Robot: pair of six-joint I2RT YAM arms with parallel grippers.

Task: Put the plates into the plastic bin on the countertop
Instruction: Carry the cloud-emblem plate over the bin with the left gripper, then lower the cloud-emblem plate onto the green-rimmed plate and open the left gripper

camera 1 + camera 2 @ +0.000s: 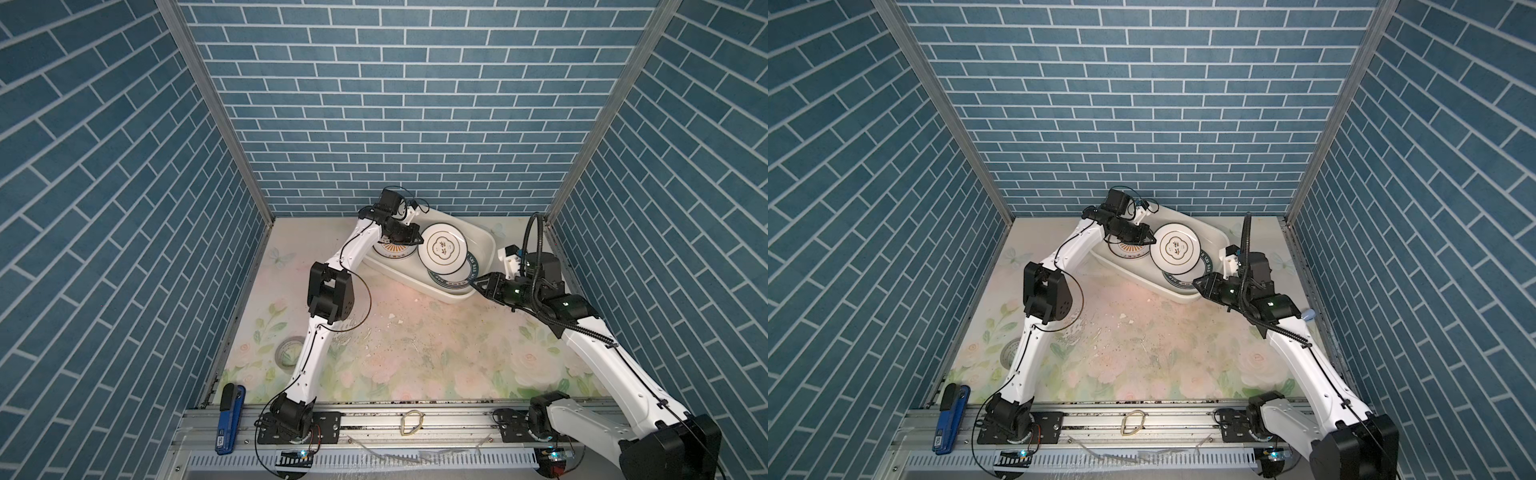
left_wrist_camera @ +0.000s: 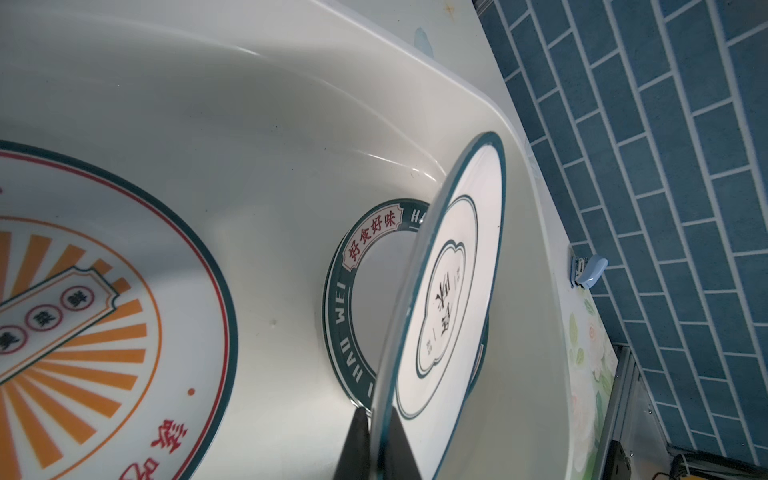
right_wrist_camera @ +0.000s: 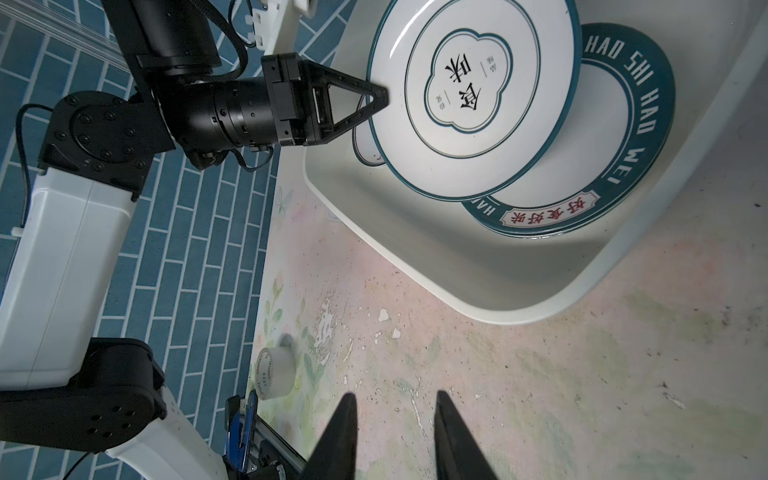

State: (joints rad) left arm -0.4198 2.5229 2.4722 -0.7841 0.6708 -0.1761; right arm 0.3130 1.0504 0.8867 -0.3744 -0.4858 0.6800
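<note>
My left gripper will next move down toward the green lettered plate and release the white plate's rim over it, because the white plate (image 1: pixel 442 249) covers only part of the green lettered plate.
My left gripper (image 2: pixel 376 409) is shut on the rim of a white plate (image 2: pixel 449 291) with a thin dark rim and a quatrefoil emblem. In both top views this plate (image 1: pixel 442 249) (image 1: pixel 1177 249) hangs tilted inside the plastic bin (image 1: pixel 486 237), above a stack of green lettered plates (image 3: pixel 640 124). A sunburst plate (image 2: pixel 104 311) lies flat at the bin's other end, partly under the left arm. My right gripper (image 3: pixel 395 395) is open and holds nothing. It hovers over the flowered countertop (image 1: pixel 415 332), just outside the bin's near right corner.
A translucent tape roll (image 1: pixel 289 351) lies on the counter by the left arm. A blue stapler (image 1: pixel 228 415) and a rubber band (image 1: pixel 411 423) rest on the front rail. Blue brick walls close in three sides.
</note>
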